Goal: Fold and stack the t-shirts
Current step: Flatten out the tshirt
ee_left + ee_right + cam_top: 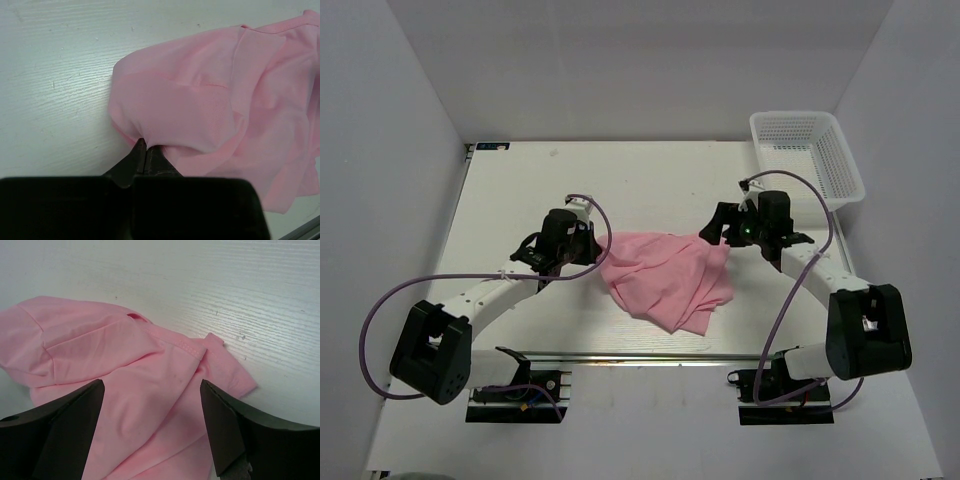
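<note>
I will next lower my right gripper onto the stitched hem at the shirt's far edge [697,240] [187,346] and close its open fingers there, because that hem is just below them.
The light-pink t-shirt [670,280] lies crumpled on the white table between the two arms. My left gripper [592,243] is at its left edge, shut on a fold of the fabric; the left wrist view shows the closed fingertips [145,146] pinching the shirt [215,100]. My right gripper [716,226] hovers over the shirt's upper right corner, open and empty. In the right wrist view its fingers [75,412] straddle the shirt [145,385], with a hem and a sleeve showing.
A white plastic mesh basket [808,152] stands at the table's back right corner. The table's near edge has a metal rail [640,357] between the arm bases. Purple cables loop beside each arm.
</note>
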Tool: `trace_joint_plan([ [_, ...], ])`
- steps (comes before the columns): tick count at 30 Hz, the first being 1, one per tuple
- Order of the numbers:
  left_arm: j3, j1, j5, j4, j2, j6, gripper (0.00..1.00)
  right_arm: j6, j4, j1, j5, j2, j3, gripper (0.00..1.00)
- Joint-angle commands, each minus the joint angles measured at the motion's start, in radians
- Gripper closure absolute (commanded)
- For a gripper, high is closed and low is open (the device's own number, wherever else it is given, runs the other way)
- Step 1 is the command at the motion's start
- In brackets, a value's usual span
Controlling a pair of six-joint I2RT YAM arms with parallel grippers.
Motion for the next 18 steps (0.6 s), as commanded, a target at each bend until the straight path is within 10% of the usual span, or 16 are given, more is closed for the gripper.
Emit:
trace_joint_plan([
  [1,0.005,0.003,0.013,0.028,-0.007,0.000,1.00,0.004,0.016,0.009,0.014,0.062,0.059,0.17],
  [11,0.005,0.003,-0.008,0.018,0.003,0.000,1.00,0.017,-0.002,0.053,-0.004,0.246,0.137,0.32],
  [14,0.014,0.003,-0.017,0.018,0.003,0.000,1.00,0.020,-0.003,0.069,-0.004,0.278,0.154,0.59],
  [16,0.014,0.003,-0.017,0.018,0.003,0.000,1.00,0.023,0.005,0.081,-0.004,0.277,0.154,0.93],
  [18,0.025,0.003,-0.017,0.008,0.003,0.000,1.00,0.026,0.008,0.090,0.005,0.255,0.154,1.00],
])
